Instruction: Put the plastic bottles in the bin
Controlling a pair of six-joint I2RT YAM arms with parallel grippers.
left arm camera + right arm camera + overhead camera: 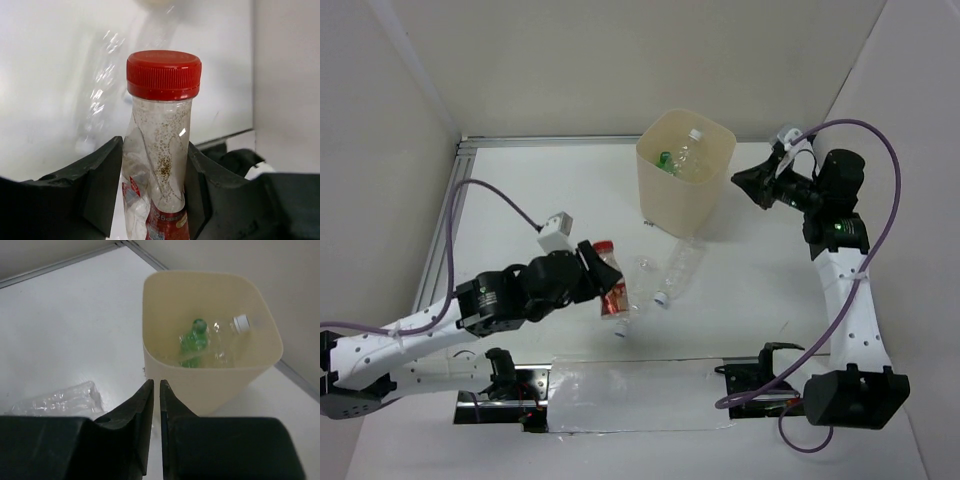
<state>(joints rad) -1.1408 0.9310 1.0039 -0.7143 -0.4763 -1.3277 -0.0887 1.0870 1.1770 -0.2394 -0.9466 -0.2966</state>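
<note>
The left gripper lifts the clear bottle it holds past the bin's tall side next, carries it outward over the bin's opening (686,148) and releases it.
My left gripper (590,272) is shut on the clear bottle with the red cap and reddish label (611,278), holding it by the body; the left wrist view shows the bottle (162,130) between both fingers. The cream bin (710,205) stands at the back centre, with a green bottle (665,160) and a clear white-capped bottle (692,142) inside. Two clear bottles lie on the table in front of it, one (682,266) further right and one (635,295) beside the held bottle. My right gripper (748,185) is shut and empty, just right of the bin (215,392).
An aluminium rail (438,245) runs along the table's left and back edges, with white walls behind it. A clear plastic sheet (640,395) lies at the near edge between the arm bases. A clear bottle (55,400) shows at the lower left of the right wrist view.
</note>
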